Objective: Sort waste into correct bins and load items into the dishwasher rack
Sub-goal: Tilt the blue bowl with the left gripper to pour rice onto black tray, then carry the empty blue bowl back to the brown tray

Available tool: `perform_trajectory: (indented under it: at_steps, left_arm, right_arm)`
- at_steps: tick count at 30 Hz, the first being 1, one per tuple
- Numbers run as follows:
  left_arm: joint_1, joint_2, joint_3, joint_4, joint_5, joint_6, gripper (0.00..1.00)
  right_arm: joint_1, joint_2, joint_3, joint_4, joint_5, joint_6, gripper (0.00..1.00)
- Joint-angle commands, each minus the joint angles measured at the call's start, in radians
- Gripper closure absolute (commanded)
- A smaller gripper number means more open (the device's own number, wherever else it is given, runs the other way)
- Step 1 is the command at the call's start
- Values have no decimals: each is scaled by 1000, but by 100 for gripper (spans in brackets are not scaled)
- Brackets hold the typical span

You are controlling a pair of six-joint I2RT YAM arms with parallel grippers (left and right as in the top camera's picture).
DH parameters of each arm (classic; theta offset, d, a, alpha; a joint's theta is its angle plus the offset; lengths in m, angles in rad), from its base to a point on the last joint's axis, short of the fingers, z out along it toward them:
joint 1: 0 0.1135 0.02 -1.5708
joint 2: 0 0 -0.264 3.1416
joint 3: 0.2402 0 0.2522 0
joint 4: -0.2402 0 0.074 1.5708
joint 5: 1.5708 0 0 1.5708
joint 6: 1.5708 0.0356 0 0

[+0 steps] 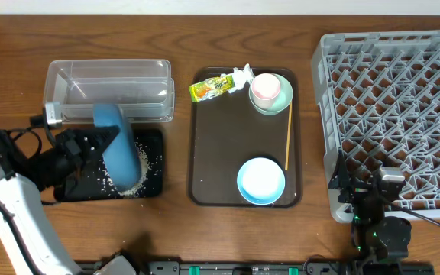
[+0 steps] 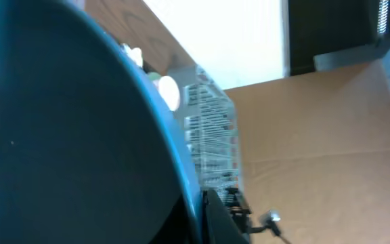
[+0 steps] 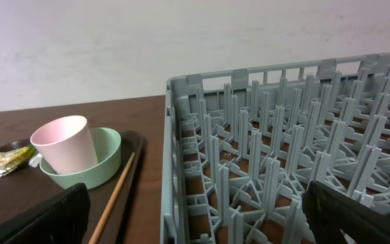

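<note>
My left gripper will swing across and go down, level the blue bowl (image 1: 119, 149) and then let go of it, because the serving tray's bare bottom is below, to its right in the overhead view.
My left gripper (image 1: 98, 145) is shut on the dark blue bowl (image 1: 119, 149) and holds it tilted on edge over the black tray (image 1: 153, 183); the dark blue bowl fills the left part of the left wrist view (image 2: 66, 135). White rice grains (image 1: 132, 186) lie in the tray under the dark blue bowl. The clear tub (image 1: 109, 92) stands behind it. On the brown serving tray (image 1: 205, 153) are the snack wrapper (image 1: 212, 88), a white tissue (image 1: 243, 74), the pink cup (image 1: 264, 88) inside the mint bowl (image 1: 281, 99), the light blue bowl (image 1: 260, 181) and the chopstick (image 1: 288, 137). My right gripper (image 3: 195, 217) is open at the grey rack's (image 1: 403, 114) front left corner.
The rack (image 3: 283, 156) is the nearest obstacle to my right gripper, its pegs upright. The cup (image 3: 63, 142), mint bowl (image 3: 103, 159) and chopstick (image 3: 114, 196) lie left of it in the right wrist view. Bare wooden table lies between trays and rack.
</note>
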Motion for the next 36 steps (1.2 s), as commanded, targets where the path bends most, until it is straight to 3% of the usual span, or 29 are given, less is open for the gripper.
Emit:
perform_trajectory:
  at_steps: [1,4,7,12,24,29,36]
  left_arm:
    - [-19,-81,18,82,148,-32,94]
    - [-54,-141,40,187,36,-280,94]
    - [-127,-205,71,248,-31,-375,94]
    - [-364,-269,175,282,-460,-541,94]
    - [-1040,-137,223,415,-965,-558,94]
    - [-1202,3,223,488,-1125,-558,93]
    - [-1295,218,223,578,-1247,-558,89]
  right_arm:
    - [8,-1,-1,-3,11,-6,1]
    - [8,-1,-1,-3,11,-6,1]
    - [8,-1,-1,-3,11,-6,1]
    - [8,-1,-1,-3,11,-6,1]
    - [8,-1,-1,-3,11,-6,1]
    - [8,-1,-1,-3,11,-6,1]
    - [8,-1,-1,-3,11,-6,1]
